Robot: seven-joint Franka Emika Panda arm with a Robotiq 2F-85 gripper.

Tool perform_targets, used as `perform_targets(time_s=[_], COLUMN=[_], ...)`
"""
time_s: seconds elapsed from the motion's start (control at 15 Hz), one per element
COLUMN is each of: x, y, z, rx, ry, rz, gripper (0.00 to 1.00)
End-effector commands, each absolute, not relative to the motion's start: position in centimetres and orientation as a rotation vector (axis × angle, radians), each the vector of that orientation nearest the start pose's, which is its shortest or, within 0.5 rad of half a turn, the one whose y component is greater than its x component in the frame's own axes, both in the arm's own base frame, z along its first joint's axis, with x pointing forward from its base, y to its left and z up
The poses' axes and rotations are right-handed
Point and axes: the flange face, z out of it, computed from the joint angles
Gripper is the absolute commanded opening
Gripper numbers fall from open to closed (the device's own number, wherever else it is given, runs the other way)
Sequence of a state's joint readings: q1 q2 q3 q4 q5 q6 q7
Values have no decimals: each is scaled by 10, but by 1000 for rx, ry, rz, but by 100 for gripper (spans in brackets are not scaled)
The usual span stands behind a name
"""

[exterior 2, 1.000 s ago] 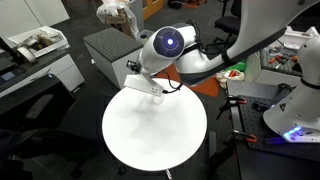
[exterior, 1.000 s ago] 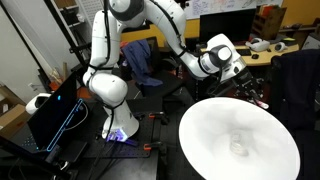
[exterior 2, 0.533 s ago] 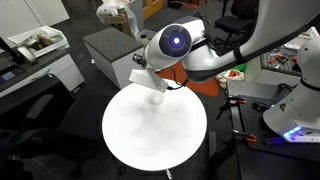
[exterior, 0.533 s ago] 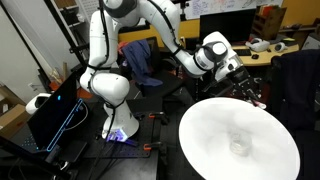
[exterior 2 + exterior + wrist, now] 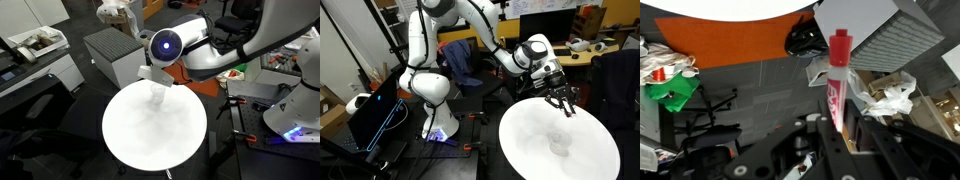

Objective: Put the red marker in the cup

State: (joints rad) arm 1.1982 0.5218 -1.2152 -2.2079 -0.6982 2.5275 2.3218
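Observation:
Next, my gripper turns and lowers toward the middle of the table, bringing the red marker into the clear cup's opening [image 5: 559,138]. It then releases the marker, which will drop into the cup.
In the wrist view the red marker [image 5: 838,75], a thin red pen with white print, stands up between the jaws, and my gripper [image 5: 838,121] is shut on its lower part. In both exterior views the gripper [image 5: 563,100] [image 5: 157,93] hangs over the far rim of the round white table [image 5: 525,135] [image 5: 130,140], fingers pointing down. The cup [image 5: 558,146] is clear plastic and stands in plain view near the table's middle, nearer the camera than the gripper. In exterior view 1 the marker shows small between the gripper's fingers; in exterior view 2 it is hidden behind the gripper.
A grey cabinet [image 5: 108,48] [image 5: 890,35] and an orange panel [image 5: 740,40] stand beyond the table. A crumpled white bag [image 5: 885,95] and green cloth [image 5: 670,92] lie on the floor. A blue light [image 5: 375,115] glows on the robot's white base [image 5: 438,125].
The wrist has swung slightly up and inward from the table's far edge, so the shut gripper now points down over the tabletop. The marker stays held.

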Motion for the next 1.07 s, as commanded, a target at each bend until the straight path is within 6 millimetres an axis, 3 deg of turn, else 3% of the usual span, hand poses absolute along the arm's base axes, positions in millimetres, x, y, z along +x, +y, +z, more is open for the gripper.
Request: perform_targets(time_s=[0.0, 1.0], x=[559, 598], y=[2, -9], z=[306, 255], rx=[-2164, -2310], ry=[2461, 2673], rz=[-1379, -1163], gripper=[5, 5])
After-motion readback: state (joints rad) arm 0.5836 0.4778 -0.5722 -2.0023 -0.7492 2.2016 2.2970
